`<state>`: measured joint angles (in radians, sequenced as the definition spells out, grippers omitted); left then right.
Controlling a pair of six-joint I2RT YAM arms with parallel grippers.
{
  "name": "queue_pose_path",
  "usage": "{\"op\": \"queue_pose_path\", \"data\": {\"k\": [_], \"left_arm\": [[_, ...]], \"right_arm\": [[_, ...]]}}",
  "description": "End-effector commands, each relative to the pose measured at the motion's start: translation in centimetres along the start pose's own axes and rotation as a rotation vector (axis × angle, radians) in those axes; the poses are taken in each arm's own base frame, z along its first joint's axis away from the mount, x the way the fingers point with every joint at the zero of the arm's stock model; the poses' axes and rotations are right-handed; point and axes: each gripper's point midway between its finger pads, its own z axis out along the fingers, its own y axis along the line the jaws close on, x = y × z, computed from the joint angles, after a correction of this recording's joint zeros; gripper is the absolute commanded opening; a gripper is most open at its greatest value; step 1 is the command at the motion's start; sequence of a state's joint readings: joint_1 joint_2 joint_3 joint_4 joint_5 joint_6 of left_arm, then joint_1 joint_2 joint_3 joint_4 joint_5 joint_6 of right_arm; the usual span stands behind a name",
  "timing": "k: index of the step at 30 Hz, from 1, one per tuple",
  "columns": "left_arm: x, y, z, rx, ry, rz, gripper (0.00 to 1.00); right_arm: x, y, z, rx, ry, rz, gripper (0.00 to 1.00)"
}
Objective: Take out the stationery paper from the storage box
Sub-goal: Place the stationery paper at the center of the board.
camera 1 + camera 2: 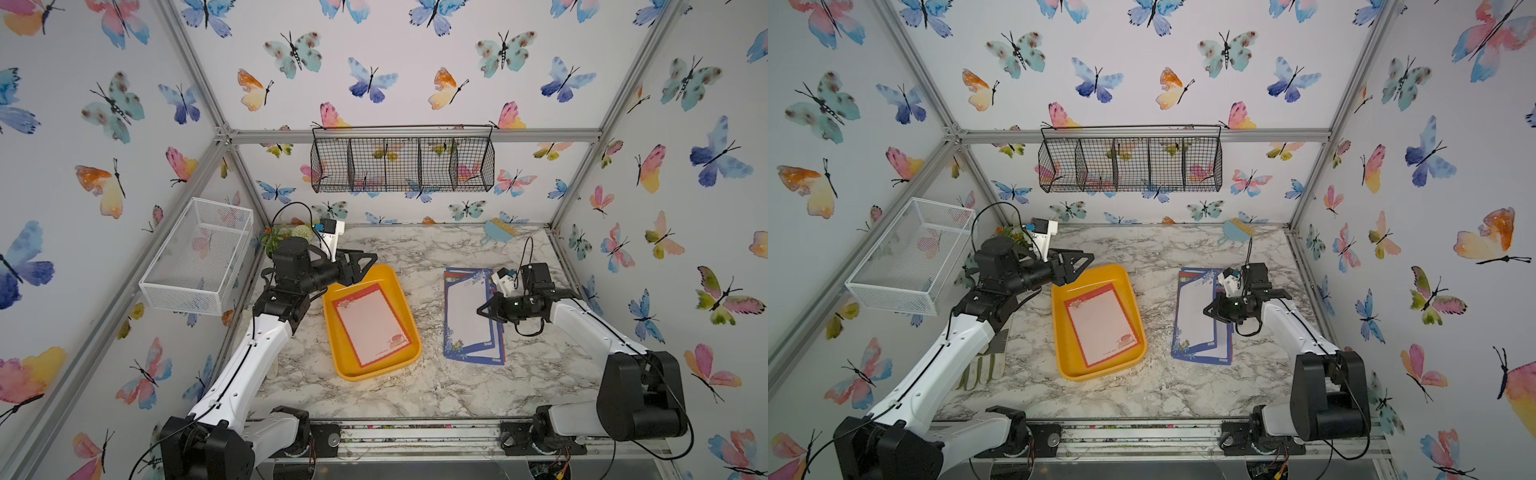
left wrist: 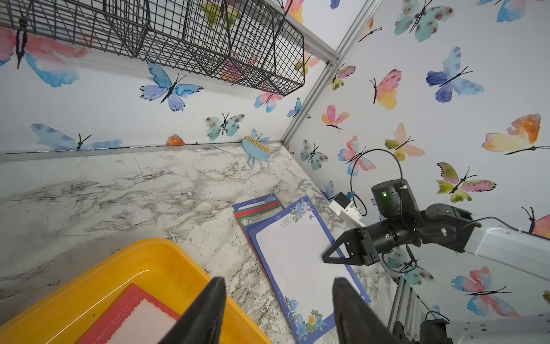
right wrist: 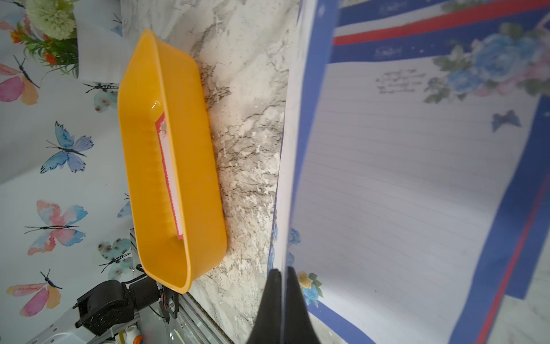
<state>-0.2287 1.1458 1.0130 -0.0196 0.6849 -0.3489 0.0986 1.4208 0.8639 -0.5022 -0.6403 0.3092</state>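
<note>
My right gripper is to lower the edge of the blue floral sheet onto the pile beneath next and release it, since that edge is still raised above the table.
The yellow-orange storage box (image 1: 332, 332) (image 1: 1064, 353) lies left of centre on the marble table. One red-bordered sheet of stationery paper (image 1: 372, 324) (image 2: 134, 318) rests flat inside it. A pile of blue-, green- and red-bordered sheets (image 1: 467, 316) (image 2: 291, 253) lies on the table to its right. My left gripper (image 1: 365, 268) (image 2: 278, 281) hovers open and empty over the box's far left corner. My right gripper (image 1: 480, 309) (image 3: 282, 272) is shut on the edge of a blue floral sheet (image 3: 401, 178), which is being laid down onto the pile.
A white mesh basket (image 1: 195, 253) hangs on the left wall and a black wire basket (image 1: 403, 162) on the back wall. A blue brush (image 1: 498, 230) lies at the back right, a plant (image 1: 282, 235) at the back left, and gloves (image 1: 984, 365) beside the left arm.
</note>
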Motion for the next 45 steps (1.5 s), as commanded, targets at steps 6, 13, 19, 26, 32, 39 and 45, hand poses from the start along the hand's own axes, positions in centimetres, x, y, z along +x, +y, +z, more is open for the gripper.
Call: {"op": "queue_pose_path", "data": {"k": [6,13,19,26,32,39,45], "left_arm": [[1.6,3.0,-0.1,-0.126,0.026,-0.066,0.6],[5.6,8.4,-0.5,-0.392,0.148,-0.194,0.59],[9.5,11.2,-0.7,-0.517,0.292,-0.295,0.58],[13.3,12.9,-0.3,-0.552,0.398,-0.379,0.59],[16.1,14.6,-1.1,-0.686,0.443,-0.499,0.61],[18.7,15.4,-1.5,-0.964,0.508,-0.559,0.63],[22.1,15.3,-1.3,-1.027,0.589,-0.65,0.66]], "right_arm": [[1.0,-3.1,1.8,0.031,0.083,0.074,0.02],[1.4,-5.5,2.2,0.144,0.11,0.109,0.02],[1.0,-6.3,1.6,0.208,0.079,0.112,0.02],[1.0,-6.7,2.0,0.213,0.109,0.12,0.22],[-2.5,-6.1,-1.8,0.342,-0.054,0.102,0.59],[-6.4,-1.0,-5.5,0.33,-0.218,-0.005,0.63],[-7.0,4.9,-3.8,0.2,-0.233,-0.111,0.63]]}}
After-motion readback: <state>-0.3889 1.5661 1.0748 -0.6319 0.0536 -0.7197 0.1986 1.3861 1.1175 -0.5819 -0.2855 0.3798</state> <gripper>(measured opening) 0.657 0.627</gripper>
